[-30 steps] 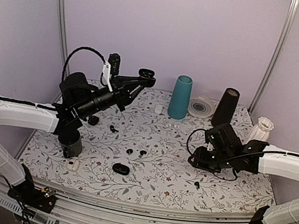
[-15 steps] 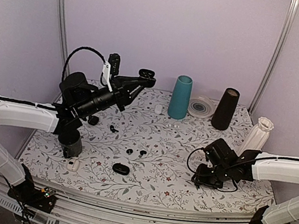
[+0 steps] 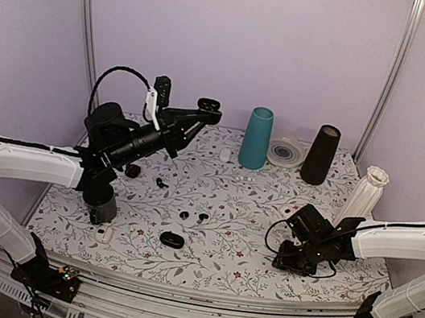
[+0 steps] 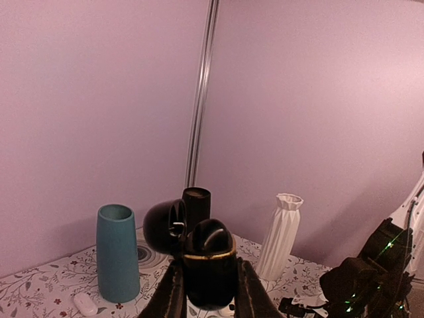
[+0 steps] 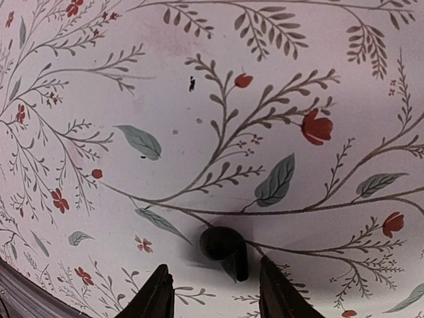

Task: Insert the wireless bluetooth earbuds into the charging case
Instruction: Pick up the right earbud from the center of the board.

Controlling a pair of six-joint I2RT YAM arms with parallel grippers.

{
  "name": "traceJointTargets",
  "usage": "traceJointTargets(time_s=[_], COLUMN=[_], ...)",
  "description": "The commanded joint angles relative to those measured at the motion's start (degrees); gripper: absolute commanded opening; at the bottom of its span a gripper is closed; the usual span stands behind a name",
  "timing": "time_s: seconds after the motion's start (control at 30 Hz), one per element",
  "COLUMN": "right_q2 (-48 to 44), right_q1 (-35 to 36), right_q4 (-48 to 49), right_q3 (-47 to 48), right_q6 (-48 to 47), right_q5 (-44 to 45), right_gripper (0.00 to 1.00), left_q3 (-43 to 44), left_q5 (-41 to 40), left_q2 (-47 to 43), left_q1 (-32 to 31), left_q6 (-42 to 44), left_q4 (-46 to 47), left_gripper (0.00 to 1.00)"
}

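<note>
My right gripper eases outward next until its open fingers straddle the earbud's round head, then closes on it, as the black earbud lies just beyond them.
My left gripper is raised over the back left of the table, shut on the open black charging case. In the left wrist view the case sits upright between the fingers, lid flipped back and one earbud seated in it. My right gripper is low over the near right of the table. In the right wrist view it is open, and a black earbud lies on the cloth just ahead of and between its tips, untouched. Two more earbuds lie mid-table.
A closed black case and a white case lie near the front left. Another small earbud and a dark case lie under the left arm. A teal vase, plate, black vase and white vase stand behind.
My right arm has swung toward the near edge and dropped to the table, its open jaws now over the earbud lying there. The left arm and case have not moved.
</note>
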Motion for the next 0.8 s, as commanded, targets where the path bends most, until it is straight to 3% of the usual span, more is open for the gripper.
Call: traceJointTargets(time_s=[0.0, 0.4, 0.77], right_q2=[1.00, 3.82, 5.23], right_q1=[-0.13, 1.87, 1.93], right_q4=[1.94, 3.18, -4.57], right_q3=[-0.78, 2.28, 6.18], right_q6=[0.55, -0.17, 0.22], right_q5=[-1.48, -4.01, 3.81], right_gripper=[0.44, 0.45, 0.45], left_q3=[-0.92, -1.27, -1.14], left_q5=[0.29, -0.48, -0.31], left_q2=[-1.11, -1.63, -1.55], left_q1=[0.70, 0.72, 0.73], left_q6=[-0.52, -0.35, -0.30], left_q4=[0.91, 0.49, 0.47], left_gripper=[0.00, 0.00, 0.00])
